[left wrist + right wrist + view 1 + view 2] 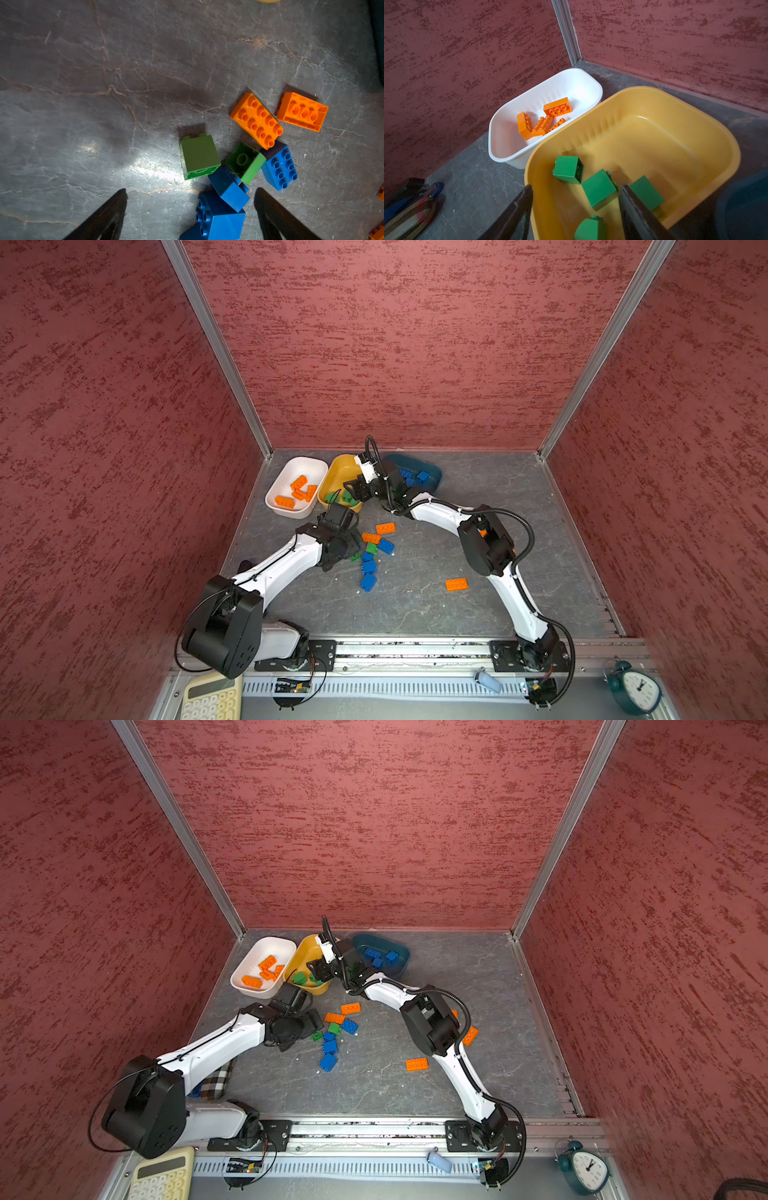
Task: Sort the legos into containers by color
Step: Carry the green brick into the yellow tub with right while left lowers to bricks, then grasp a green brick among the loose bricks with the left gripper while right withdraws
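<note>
I should lower my open left gripper onto the green brick at the pile's edge (317, 1036) (200, 155), with one finger down each side, because that brick lies below my fingers.
Three containers stand at the back: a white tub (291, 512) with orange legos (557, 108), a yellow tub (643, 97) with several green legos (568, 169), and a teal tub (401, 965) with blue legos (390, 957). My right gripper (576, 189) hangs open over the yellow tub's near end. The green bricks lie in the tub below. My left gripper (190, 190) is open just above the floor pile. A green brick lies below its fingers, with blue, green and orange (256, 120) ones close beside it.
A lone orange brick (456, 584) lies mid-floor, and another (469, 1036) shows beside the right arm's elbow. A checked cloth item (218, 1081) sits under the left arm. A calculator (212, 697) and a clock (636, 686) rest on the front ledge. Red walls enclose three sides.
</note>
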`<state>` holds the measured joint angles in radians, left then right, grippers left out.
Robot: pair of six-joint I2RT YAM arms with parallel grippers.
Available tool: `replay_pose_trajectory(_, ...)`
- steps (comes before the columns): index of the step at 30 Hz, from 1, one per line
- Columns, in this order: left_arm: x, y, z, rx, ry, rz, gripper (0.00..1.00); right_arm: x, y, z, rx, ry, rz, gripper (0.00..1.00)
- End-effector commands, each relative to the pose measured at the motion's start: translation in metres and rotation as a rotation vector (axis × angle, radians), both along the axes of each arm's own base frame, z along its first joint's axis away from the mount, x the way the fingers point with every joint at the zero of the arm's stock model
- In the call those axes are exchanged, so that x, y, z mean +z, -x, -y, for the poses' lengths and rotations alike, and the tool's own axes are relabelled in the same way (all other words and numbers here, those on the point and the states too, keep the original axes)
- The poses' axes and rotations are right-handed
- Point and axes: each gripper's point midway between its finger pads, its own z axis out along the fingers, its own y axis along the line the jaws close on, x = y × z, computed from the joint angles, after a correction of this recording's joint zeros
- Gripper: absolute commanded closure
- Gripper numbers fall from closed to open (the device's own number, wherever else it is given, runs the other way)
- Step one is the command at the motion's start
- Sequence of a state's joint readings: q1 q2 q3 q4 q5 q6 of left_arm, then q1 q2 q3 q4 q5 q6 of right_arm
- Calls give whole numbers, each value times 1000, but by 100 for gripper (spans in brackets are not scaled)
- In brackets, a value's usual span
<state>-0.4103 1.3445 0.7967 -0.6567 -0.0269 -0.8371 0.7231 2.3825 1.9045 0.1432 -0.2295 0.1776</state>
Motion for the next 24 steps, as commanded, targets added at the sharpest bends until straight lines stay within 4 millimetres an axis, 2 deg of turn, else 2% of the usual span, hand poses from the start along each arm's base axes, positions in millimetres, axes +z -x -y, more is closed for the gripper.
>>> replay_pose_trajectory(1,-6,-3,5,-2,5,-3,7,21,4,9,-20,51,28,31)
replay_pose_trajectory(4,-11,-3,7,-8,-17,-14,13,33,12,25,-65,55,18,26)
replay_pose_trajectory(8,-16,-6,7,-9,-49,-16,23,44,32,53,-119,40,5,19)
replay_pose_trajectory(11,-21,-8,9,-15,-66,-23,25,48,48,78,-168,38,3,15)
replay_pose_trajectory(12,-22,-9,9,-18,-72,-24,25,47,52,85,-183,46,1,9)
replay_pose_trajectory(15,-26,-12,10,-25,-99,-32,27,47,65,112,-252,64,-11,1)
replay_pose_trajectory(19,-31,-18,15,-44,-130,-32,31,43,85,152,-351,62,-21,1)
replay_pose_trajectory(24,-40,-21,18,-56,-156,-50,41,34,104,188,-447,87,-44,1)
